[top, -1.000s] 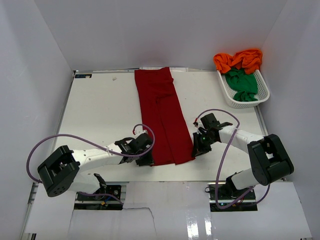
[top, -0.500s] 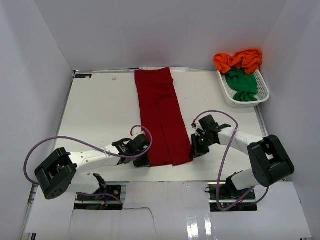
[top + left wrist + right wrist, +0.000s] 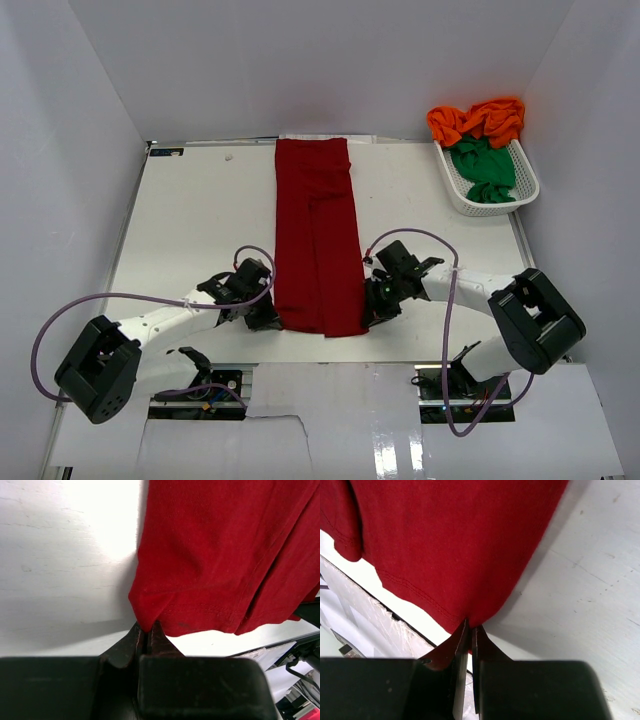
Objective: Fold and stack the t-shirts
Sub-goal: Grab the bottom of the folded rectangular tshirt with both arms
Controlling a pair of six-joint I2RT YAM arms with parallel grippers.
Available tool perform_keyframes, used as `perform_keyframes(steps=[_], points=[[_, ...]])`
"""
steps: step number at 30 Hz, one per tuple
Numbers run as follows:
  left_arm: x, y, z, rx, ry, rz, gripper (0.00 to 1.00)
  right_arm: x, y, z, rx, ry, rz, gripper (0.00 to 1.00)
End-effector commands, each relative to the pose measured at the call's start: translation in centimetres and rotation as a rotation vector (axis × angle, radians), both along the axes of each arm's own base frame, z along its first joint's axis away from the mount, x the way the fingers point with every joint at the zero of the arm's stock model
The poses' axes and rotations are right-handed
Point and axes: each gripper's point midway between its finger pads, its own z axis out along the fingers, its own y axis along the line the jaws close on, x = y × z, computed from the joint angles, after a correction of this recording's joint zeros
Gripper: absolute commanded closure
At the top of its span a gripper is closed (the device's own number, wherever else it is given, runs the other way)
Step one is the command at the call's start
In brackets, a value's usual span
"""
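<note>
The red strip (image 3: 287,197) is lying stretched long, so the robot's left gripper will next lift the strip's pinched corner, carry it outward onto the strip's far half and let go.
The dark red t-shirt (image 3: 316,240) lies as a long folded strip down the middle of the table, from the far edge to near the front. My left gripper (image 3: 268,314) is shut on its near left corner (image 3: 150,615). My right gripper (image 3: 372,310) is shut on its near right corner (image 3: 475,615). Both corners are pinched between the fingertips just above the table. An orange t-shirt (image 3: 480,119) and a green t-shirt (image 3: 485,168) lie bunched in the white lattice basket (image 3: 452,187) at the far right.
The white table (image 3: 200,220) has bare areas left and right of the red strip. Its front edge (image 3: 330,355) runs just below both grippers. White walls close in the back and sides. Purple cables loop from both arms.
Both grippers have moved left with the shirt's near end. The strip, slanted to the right before, now lies nearly straight.
</note>
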Motion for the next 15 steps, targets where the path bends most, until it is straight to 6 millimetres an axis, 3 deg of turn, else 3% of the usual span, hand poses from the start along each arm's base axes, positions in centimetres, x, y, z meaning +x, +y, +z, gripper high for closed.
perform_keyframes(steps=[1, 15], points=[[-0.9, 0.9, -0.1, 0.021, 0.024, -0.039, 1.0, 1.0, 1.0, 0.9, 0.01, -0.018, -0.003, 0.92], [2.4, -2.2, 4.8, -0.066, -0.077, -0.114, 1.0, 4.5, 3.2, 3.9, 0.028, -0.08, 0.035, 0.92]])
